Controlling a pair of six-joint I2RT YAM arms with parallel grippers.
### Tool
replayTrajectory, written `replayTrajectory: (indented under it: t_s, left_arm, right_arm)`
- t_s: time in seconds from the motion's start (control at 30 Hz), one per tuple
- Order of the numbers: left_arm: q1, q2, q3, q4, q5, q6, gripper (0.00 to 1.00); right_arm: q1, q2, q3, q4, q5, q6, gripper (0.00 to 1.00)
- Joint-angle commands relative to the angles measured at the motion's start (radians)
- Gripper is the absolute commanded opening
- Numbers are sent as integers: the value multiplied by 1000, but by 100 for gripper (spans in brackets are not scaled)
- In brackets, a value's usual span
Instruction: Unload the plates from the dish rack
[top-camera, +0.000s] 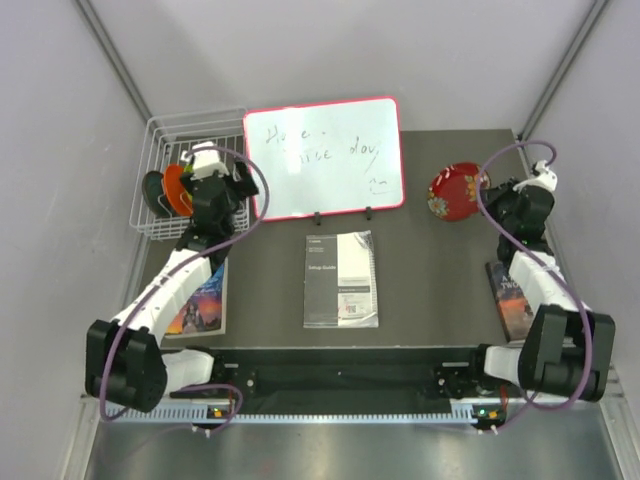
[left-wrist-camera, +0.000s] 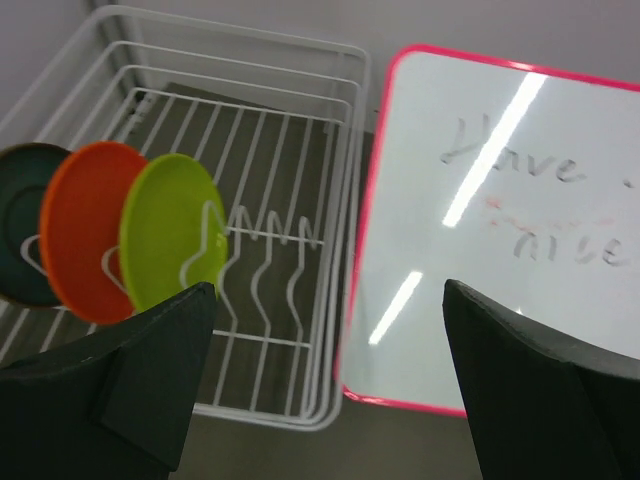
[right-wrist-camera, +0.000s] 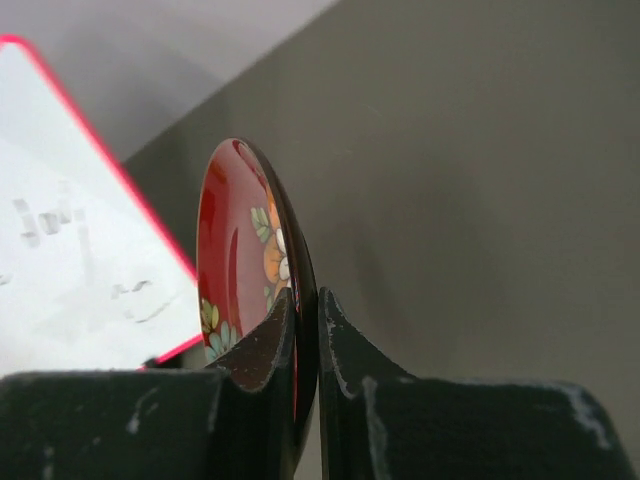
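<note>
The table under the raised red flowered plate is bare, so my right gripper should lower there next, beside the whiteboard, and release the plate's rim.
The white wire dish rack (top-camera: 160, 140) stands at the back left; it also shows in the left wrist view (left-wrist-camera: 300, 130). In its slots stand a lime green plate (left-wrist-camera: 170, 230), an orange plate (left-wrist-camera: 85, 230) and a dark teal plate (left-wrist-camera: 20, 240); the orange (top-camera: 176, 188) and teal (top-camera: 155, 190) ones show from above. My left gripper (left-wrist-camera: 325, 330) is open and empty above the rack's right edge, to the right of the plates. My right gripper (right-wrist-camera: 308, 320) is shut on the rim of a red flowered plate (right-wrist-camera: 235, 250), held on edge above the table at the back right (top-camera: 455, 190).
A red-framed whiteboard (top-camera: 325, 155) leans between the rack and the red plate. A manual (top-camera: 340, 278) lies mid-table. A book (top-camera: 200, 300) lies under the left arm and another (top-camera: 510, 295) under the right arm. Grey walls close in the sides.
</note>
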Motion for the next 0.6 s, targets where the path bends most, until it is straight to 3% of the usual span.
replayTrajectory:
  t_s: [0.0, 0.3, 0.57]
  left_arm:
    - [131, 38, 53, -10, 9, 9, 99]
    - [254, 113, 52, -1, 130, -49, 99]
    - [296, 145, 46, 7, 169, -60, 99]
  right_arm:
    - [-51, 149, 101, 15, -4, 15, 0]
    - [-77, 556, 340, 110, -205, 49, 0]
    - [-79, 653, 434, -23, -119, 15, 1]
